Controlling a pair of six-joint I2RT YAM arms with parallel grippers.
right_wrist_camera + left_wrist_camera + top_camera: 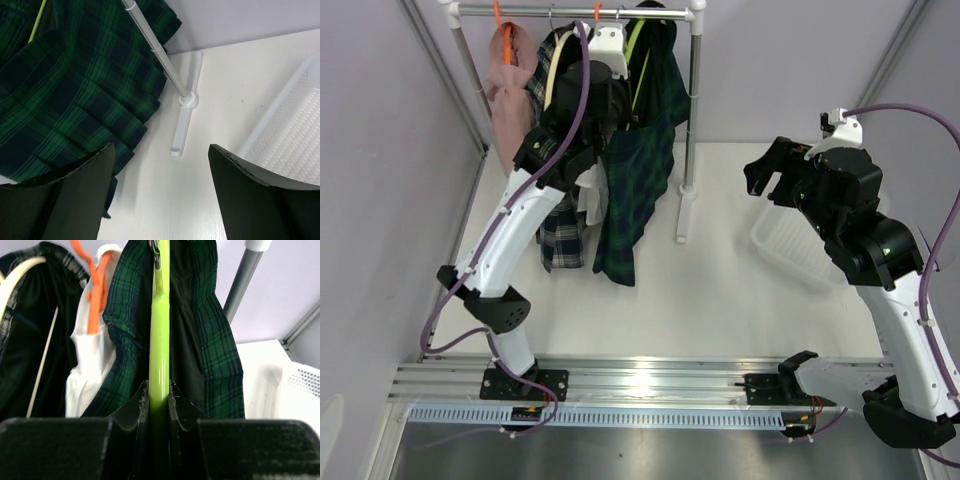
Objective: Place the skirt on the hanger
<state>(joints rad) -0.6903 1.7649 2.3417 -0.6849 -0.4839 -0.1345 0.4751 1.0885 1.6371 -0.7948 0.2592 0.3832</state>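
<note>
The robot should move its left gripper toward the post and down next, then let go of the hanger bar on the empty bar between the white garment and the post (651,14).
The dark green tartan skirt (630,190) hangs from the rail, draped over the lime-green hanger (638,45). In the left wrist view the hanger's green bar (160,340) runs straight up between my fingers, with the skirt (220,355) folded over both sides of it. My left gripper (160,395) is shut on the hanger bar; in the top view it (620,105) is up at the rail. My right gripper (768,183) is open and empty above the table's right side. The right wrist view shows the skirt's pleated hem (75,100) at the left.
A white clothes rail (580,12) on a post (692,110) carries a pink garment (508,90) on an orange hanger, a navy-and-white checked garment (560,235) and a white garment (92,360). The rail's white foot (182,125) lies on the table. A white mesh basket (795,250) sits right.
</note>
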